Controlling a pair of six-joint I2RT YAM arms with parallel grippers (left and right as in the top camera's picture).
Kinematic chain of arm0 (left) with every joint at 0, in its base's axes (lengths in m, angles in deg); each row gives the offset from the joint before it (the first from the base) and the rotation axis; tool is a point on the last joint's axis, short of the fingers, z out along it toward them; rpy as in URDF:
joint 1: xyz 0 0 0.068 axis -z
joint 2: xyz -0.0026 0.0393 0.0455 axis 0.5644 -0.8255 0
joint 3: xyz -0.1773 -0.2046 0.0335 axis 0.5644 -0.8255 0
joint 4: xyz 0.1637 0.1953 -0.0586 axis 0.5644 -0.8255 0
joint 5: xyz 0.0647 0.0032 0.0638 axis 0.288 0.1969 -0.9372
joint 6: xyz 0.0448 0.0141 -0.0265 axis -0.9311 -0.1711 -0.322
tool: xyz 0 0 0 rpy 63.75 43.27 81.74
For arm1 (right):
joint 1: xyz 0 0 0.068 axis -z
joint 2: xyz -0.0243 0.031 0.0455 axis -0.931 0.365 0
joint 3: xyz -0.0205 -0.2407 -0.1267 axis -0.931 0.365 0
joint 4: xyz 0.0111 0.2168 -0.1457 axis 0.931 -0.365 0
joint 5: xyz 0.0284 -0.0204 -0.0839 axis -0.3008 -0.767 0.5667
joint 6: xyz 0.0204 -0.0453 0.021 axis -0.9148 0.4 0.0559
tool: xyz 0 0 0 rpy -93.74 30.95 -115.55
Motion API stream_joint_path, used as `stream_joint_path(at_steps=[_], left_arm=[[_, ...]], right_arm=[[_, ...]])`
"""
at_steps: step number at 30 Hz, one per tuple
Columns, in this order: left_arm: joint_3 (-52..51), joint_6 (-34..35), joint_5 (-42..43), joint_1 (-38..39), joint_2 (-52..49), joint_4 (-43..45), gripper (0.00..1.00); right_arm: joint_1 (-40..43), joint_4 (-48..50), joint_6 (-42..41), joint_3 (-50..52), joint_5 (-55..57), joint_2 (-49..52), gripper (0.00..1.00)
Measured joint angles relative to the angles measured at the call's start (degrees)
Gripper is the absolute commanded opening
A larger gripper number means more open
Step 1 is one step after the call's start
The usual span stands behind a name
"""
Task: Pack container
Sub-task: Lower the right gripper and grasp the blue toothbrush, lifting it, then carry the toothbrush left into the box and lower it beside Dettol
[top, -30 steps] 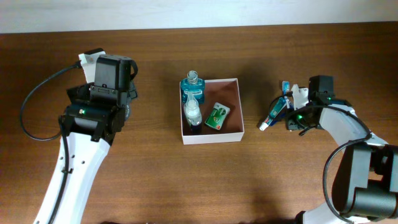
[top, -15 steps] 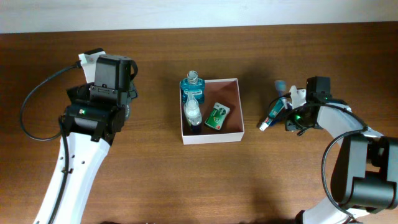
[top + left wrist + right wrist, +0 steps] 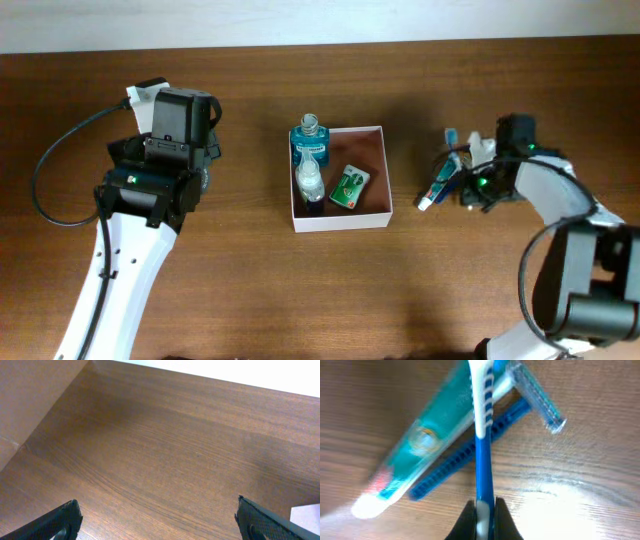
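The toothbrush should go up from the toothpaste tube next in my right gripper, then over the container and down beside the green packet, where the container's bare bottom shows.
The container (image 3: pixel 340 221), a square white box with a pinkish-brown inside, sits at the table's middle. It holds a teal-blue mouthwash bottle (image 3: pixel 308 140), a small clear bottle (image 3: pixel 310 180) and a green packet (image 3: pixel 349 186). My right gripper (image 3: pixel 472 178) (image 3: pixel 482 515) is to the right of the box, shut on the blue and white handle of a toothbrush (image 3: pixel 481 420). The brush lies across a teal toothpaste tube (image 3: pixel 422 445) (image 3: pixel 438 184) and a blue razor (image 3: pixel 465 457). My left gripper (image 3: pixel 157 512) (image 3: pixel 180 120) is open and empty over bare wood at the far left.
The table is dark brown wood (image 3: pixel 330 290). A pale wall runs along its far edge (image 3: pixel 300 20). The left arm's black cable (image 3: pixel 60 150) loops out to the left.
My right gripper has shifted slightly up and to the right, and the toothbrush head has swung a little to the left. The left arm has not moved.
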Motion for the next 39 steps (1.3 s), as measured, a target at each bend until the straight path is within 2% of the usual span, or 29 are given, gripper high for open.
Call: stream_joint_path(at_steps=[6, 10, 18, 39], left_arm=[[0.0, 0.0, 0.0, 0.0, 0.0, 0.0, 0.99], [0.0, 0.0, 0.0, 0.0, 0.0, 0.0, 0.99], [0.0, 0.0, 0.0, 0.0, 0.0, 0.0, 0.99], [0.0, 0.0, 0.0, 0.0, 0.0, 0.0, 0.99]], right_arm=[[-1.3, -6.8, -0.2, -7.9, -5.6, -14.2, 0.04], [-7.9, -10.6, -0.2, -8.2, -7.9, -19.5, 0.04], [-22.0, -7.4, -2.0, -6.1, -8.7, -15.4, 0.04], [-30.0, -4.2, -8.2, -5.2, -8.4, -11.8, 0.04]])
